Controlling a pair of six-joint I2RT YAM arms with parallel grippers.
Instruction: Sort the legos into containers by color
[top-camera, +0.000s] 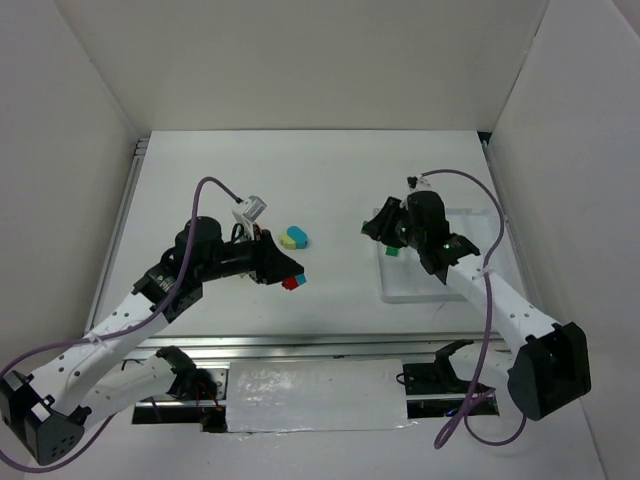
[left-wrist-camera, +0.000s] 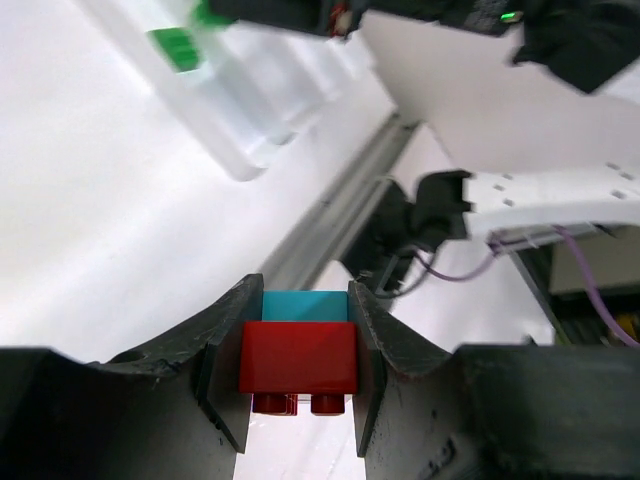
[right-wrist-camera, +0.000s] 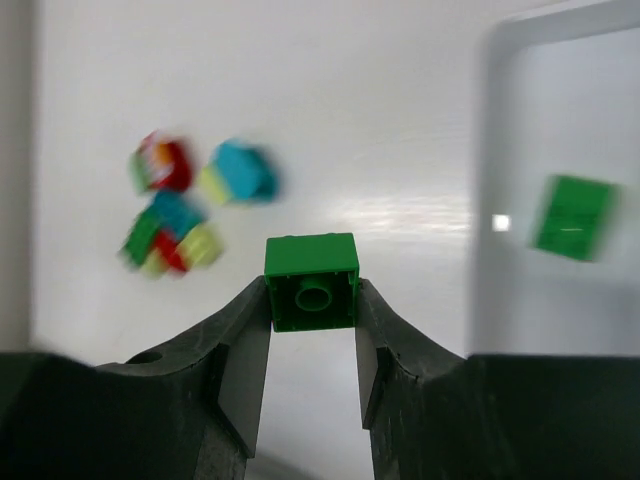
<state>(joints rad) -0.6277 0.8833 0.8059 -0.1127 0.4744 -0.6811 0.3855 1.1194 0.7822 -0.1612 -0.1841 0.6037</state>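
Note:
The right gripper shifts over that section's far end (right-wrist-camera: 566, 112) next, lowers and releases. The white tray's section already holding green is below it and to its right in the top view.
My left gripper (top-camera: 291, 279) is shut on a red lego with a teal-blue lego stuck to it (left-wrist-camera: 298, 355) and holds the pair above the table. My right gripper (top-camera: 375, 228) is shut on a green lego (right-wrist-camera: 311, 283), held over the table just left of the white tray (right-wrist-camera: 490, 150). One green lego (right-wrist-camera: 572, 217) lies in the tray's leftmost compartment; it also shows in the top view (top-camera: 392, 250) and in the left wrist view (left-wrist-camera: 175, 47). A yellow-green and teal-blue lego pair (top-camera: 294, 237) lies mid-table.
The tray (top-camera: 440, 285) lies at the right of the table under the right arm. Several blurred loose legos (right-wrist-camera: 170, 235) lie left of the right gripper. White walls enclose the table. A metal rail (left-wrist-camera: 330, 220) runs along the near edge.

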